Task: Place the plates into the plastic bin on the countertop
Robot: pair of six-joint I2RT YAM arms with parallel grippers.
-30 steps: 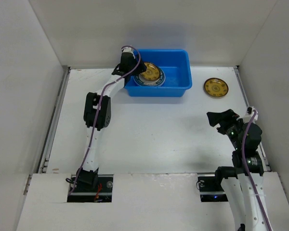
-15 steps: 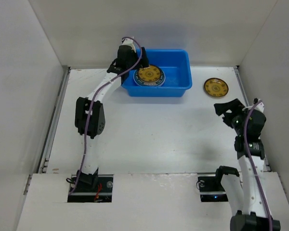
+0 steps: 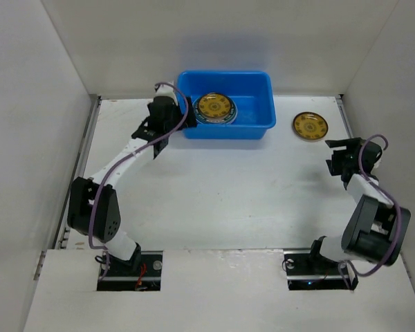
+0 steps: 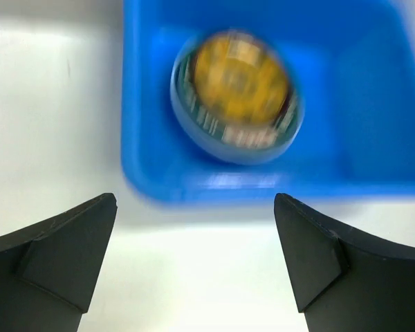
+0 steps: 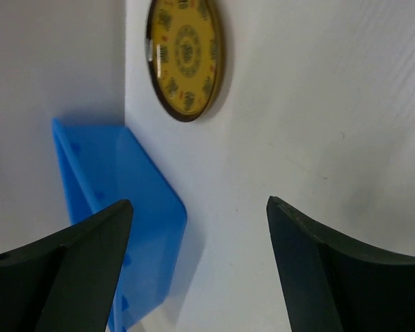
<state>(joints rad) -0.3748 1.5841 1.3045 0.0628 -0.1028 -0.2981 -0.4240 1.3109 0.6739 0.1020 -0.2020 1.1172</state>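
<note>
My right gripper will move down and away from my base next, to the near rim of the second yellow-gold plate (image 3: 314,137) (image 5: 215,81).
The bright blue plastic bin (image 3: 252,117) stands at the back of the white countertop (image 3: 221,187). A yellow-gold patterned plate (image 3: 215,106) lies on top of a stack in its left half; it is blurred in the left wrist view (image 4: 238,83). The plates under it are mostly hidden. My left gripper (image 3: 174,119) is open and empty, just outside the bin's near left corner (image 4: 145,124). A second yellow-gold plate (image 3: 310,126) lies flat on the countertop right of the bin. My right gripper (image 3: 332,155) is open and empty, a short way in front of that plate (image 5: 185,59).
White walls enclose the countertop on the left, back and right. The right wall (image 3: 394,104) is close to the loose plate and my right arm. The bin's right end shows in the right wrist view (image 5: 111,228).
My left gripper has pulled back out of the bin to its near left corner. My right arm has swung out toward the far right, closer to the loose yellow-gold plate.
</note>
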